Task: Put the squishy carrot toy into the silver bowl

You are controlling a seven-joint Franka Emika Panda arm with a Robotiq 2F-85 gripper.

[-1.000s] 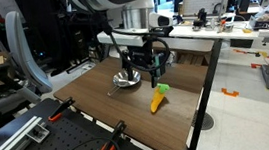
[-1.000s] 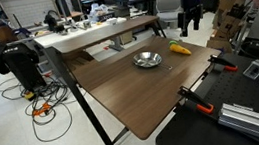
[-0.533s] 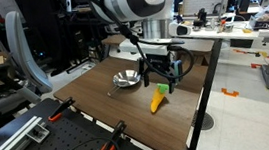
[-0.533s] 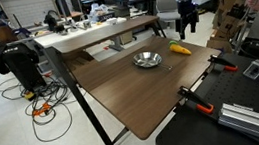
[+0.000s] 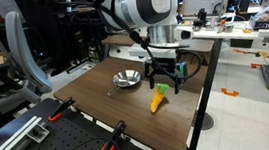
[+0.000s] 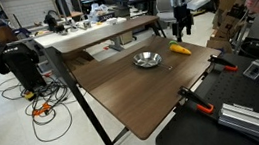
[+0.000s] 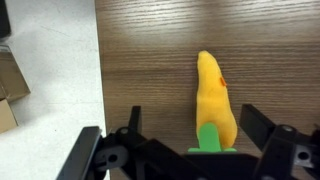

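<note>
Next I need to move my gripper down and away from my base, past the green top, onto the carrot's thick orange end [image 5: 159, 98] [image 7: 214, 111].
The squishy carrot toy [image 5: 157, 101] lies flat on the wooden table [image 5: 99, 119], yellow-orange with a green top. It also shows in an exterior view [image 6: 180, 48] and in the wrist view [image 7: 215, 98], its green top toward the gripper. The silver frying pan [image 5: 126, 80] sits empty on the table a short way from the carrot; it shows in both exterior views [image 6: 147, 59]. My gripper [image 5: 166, 82] hangs open just above the carrot's green end, its jaws spread on either side of it in the wrist view [image 7: 198, 130]. It holds nothing.
The carrot lies close to the table's edge [image 7: 98, 70], with floor beyond. Orange clamps [image 5: 109, 148] grip the near table edge. Desks with equipment [image 5: 220, 26] stand behind. Cables and a dark case [image 6: 17, 62] lie on the floor.
My gripper has moved a short way across and come down over the carrot's green end. Carrot and frying pan have not moved.
</note>
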